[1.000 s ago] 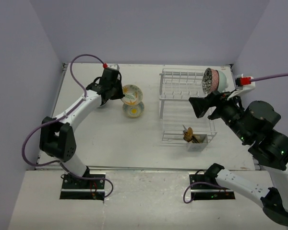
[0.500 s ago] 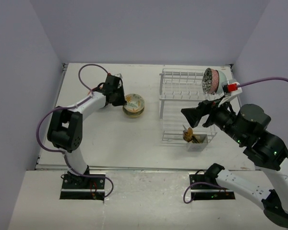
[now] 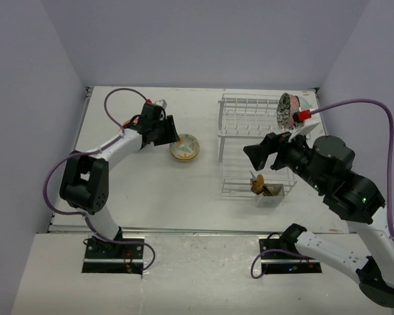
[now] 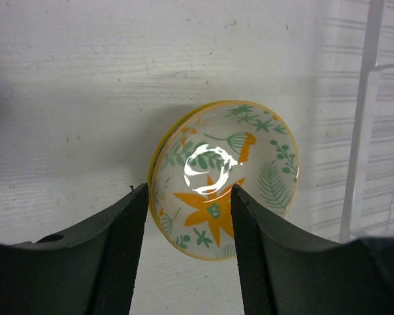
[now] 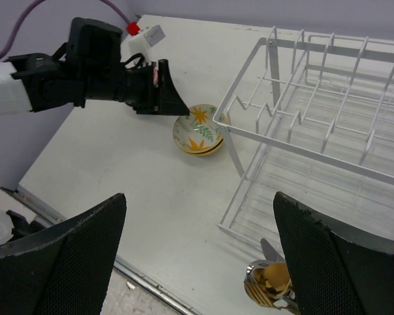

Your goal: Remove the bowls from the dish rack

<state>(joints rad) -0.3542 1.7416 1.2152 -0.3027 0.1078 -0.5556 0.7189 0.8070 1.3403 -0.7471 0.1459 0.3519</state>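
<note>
My right gripper turns outward and toward the right in the top view next, astride the red-patterned bowl's upper rim (image 3: 284, 109), which standing on edge leaves exposed.
A yellow-rimmed bowl (image 3: 184, 148) with orange flowers and green leaves sits on the table left of the dish rack (image 3: 249, 100), nested on a second yellow bowl whose edge (image 4: 161, 141) shows beneath it. My left gripper (image 3: 172, 136) is open, its fingers (image 4: 126, 249) astride the top bowl's (image 4: 226, 180) near rim. A red-patterned bowl (image 3: 287, 110) stands on edge at the rack's far right corner. My right gripper (image 3: 261, 155) hangs open and empty above the rack's front left, looking down on the bowls (image 5: 198, 129) and the rack (image 5: 273, 65).
A small white cutlery caddy (image 3: 268, 191) with gold cutlery (image 5: 268, 281) hangs at the rack's near edge. A rack upright (image 4: 371, 98) stands just right of the stacked bowls. The table's near edge (image 5: 85, 236) lies below the right gripper.
The left arm lowered the flowered bowl onto the other bowl and then opened its jaws. The right gripper moved a little to the left above the rack's front.
</note>
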